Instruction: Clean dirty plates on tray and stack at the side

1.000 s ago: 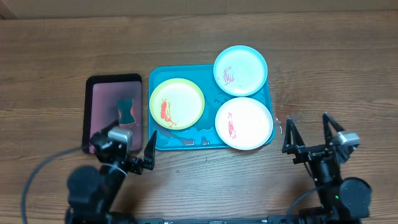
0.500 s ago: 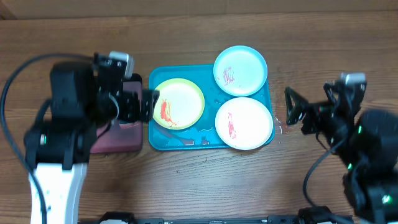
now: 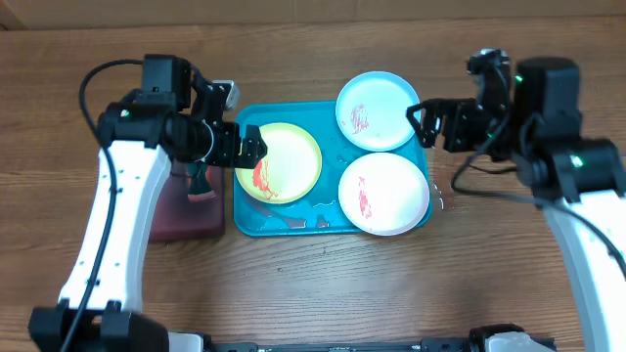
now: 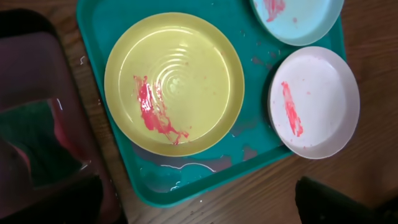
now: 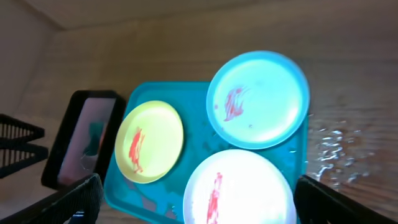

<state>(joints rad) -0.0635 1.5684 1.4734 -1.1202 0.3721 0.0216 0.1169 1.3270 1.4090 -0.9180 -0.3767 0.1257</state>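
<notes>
My right gripper moves across past the light blue plate next, then down onto the yellow-green plate's rim facing the white plate (image 3: 383, 194).
A teal tray (image 3: 293, 219) holds three plates, each with a red smear: a yellow-green plate (image 3: 279, 162) on the left, a light blue plate (image 3: 379, 110) at the back right, partly over the rim, and a white plate (image 3: 383, 194) at the front right. My left gripper (image 3: 252, 149) hovers open above the yellow-green plate's left edge, holding nothing. The left wrist view looks down on that plate (image 4: 174, 84) and the tray (image 4: 186, 183). My right gripper (image 3: 419, 125) hangs open and empty above the blue plate's right edge; its camera sees the blue plate (image 5: 258, 99) and white plate (image 5: 239, 190).
A smaller black-rimmed tray with a pink inside (image 3: 186, 213) lies left of the teal tray, partly under my left arm, with a green sponge (image 4: 37, 143) in it. Water wets the teal tray floor and the table (image 3: 445, 196) to its right.
Both arms have lifted from the near table edge and swung forward, the left over the yellow-green plate, the right beside the blue plate. Both grippers stayed open. The plates have not moved.
</notes>
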